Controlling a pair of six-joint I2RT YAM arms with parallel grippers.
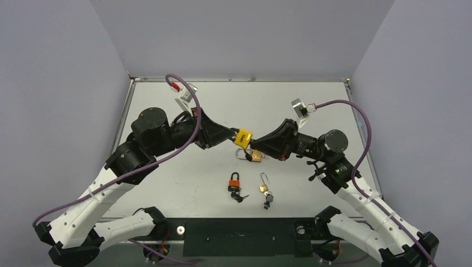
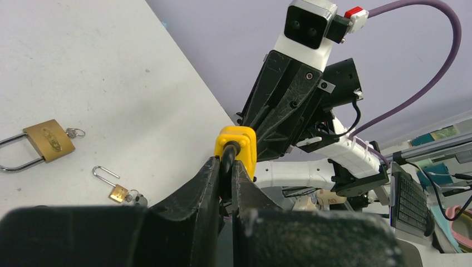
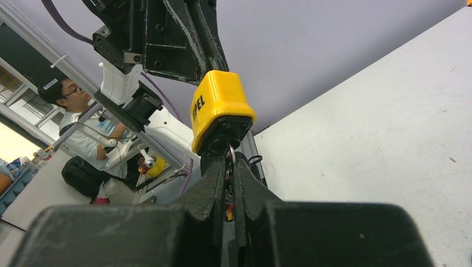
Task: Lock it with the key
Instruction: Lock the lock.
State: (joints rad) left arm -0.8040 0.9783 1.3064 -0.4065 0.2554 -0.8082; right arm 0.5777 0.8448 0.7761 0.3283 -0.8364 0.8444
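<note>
The tabletop beyond the brass padlock (image 1: 243, 124) is bare. My left gripper should next carry the yellow padlock outward and down onto that clear space and let go of it.
A yellow padlock (image 1: 243, 136) hangs in the air between both grippers above the table's middle. My left gripper (image 1: 227, 134) is shut on its black shackle (image 2: 228, 161), with the yellow body (image 2: 237, 146) just past the fingertips. My right gripper (image 1: 259, 146) is shut on the key (image 3: 229, 161), which sits in the keyhole at the padlock's black underside (image 3: 222, 130). The yellow body (image 3: 217, 105) fills the middle of the right wrist view.
A brass padlock (image 1: 251, 155) lies on the table under the grippers and also shows in the left wrist view (image 2: 47, 140). An orange padlock with keys (image 1: 235, 185) and a small brass padlock with open shackle (image 1: 264, 188) lie nearer the front edge.
</note>
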